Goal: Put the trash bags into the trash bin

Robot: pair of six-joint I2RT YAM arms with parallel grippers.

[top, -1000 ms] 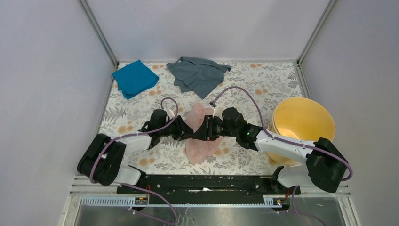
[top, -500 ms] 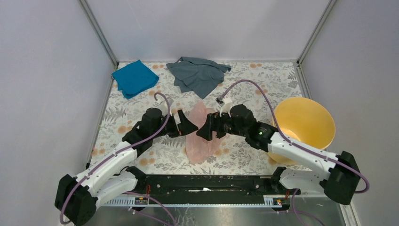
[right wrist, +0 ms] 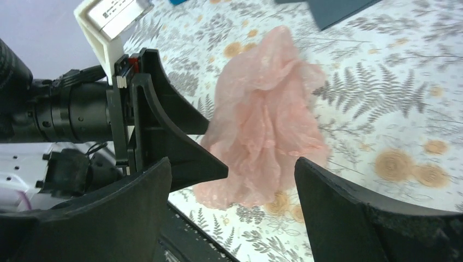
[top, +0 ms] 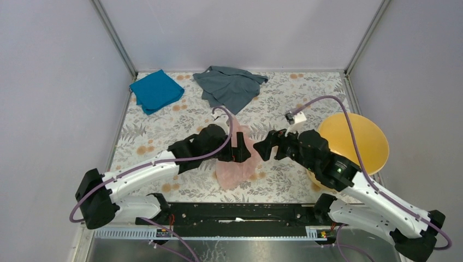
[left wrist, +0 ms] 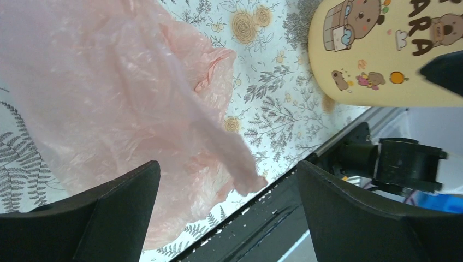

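Observation:
Next, my left gripper moves a little toward my right gripper and closes there, as a raised fold of the bag stands between its open fingers.
The pale pink trash bag [top: 233, 166] lies crumpled and loose on the flowered table, held by neither gripper. My left gripper [top: 241, 150] hovers open over its upper edge, and the left wrist view shows the bag [left wrist: 120, 93] below and beyond the wide jaws of that gripper [left wrist: 228, 169]. My right gripper [top: 264, 147] stands open just right of the bag. In its own view the bag [right wrist: 267, 125] lies ahead of the right gripper [right wrist: 232, 164], with the left gripper's fingers [right wrist: 180, 147] beside it. The yellow trash bin [top: 360, 136] stands at the right, partly behind the right arm, and its printed wall [left wrist: 382, 54] faces the left wrist camera.
A teal cloth [top: 156, 90] lies at the back left and a grey cloth [top: 229, 87] at the back middle. The black base rail [top: 235, 213] runs along the near table edge. Grey walls close in the left, right and back.
Both grippers have opened wide and lifted off the bag. The left gripper moved right over the bag; the right gripper drew back to the right. The bag stays on the table.

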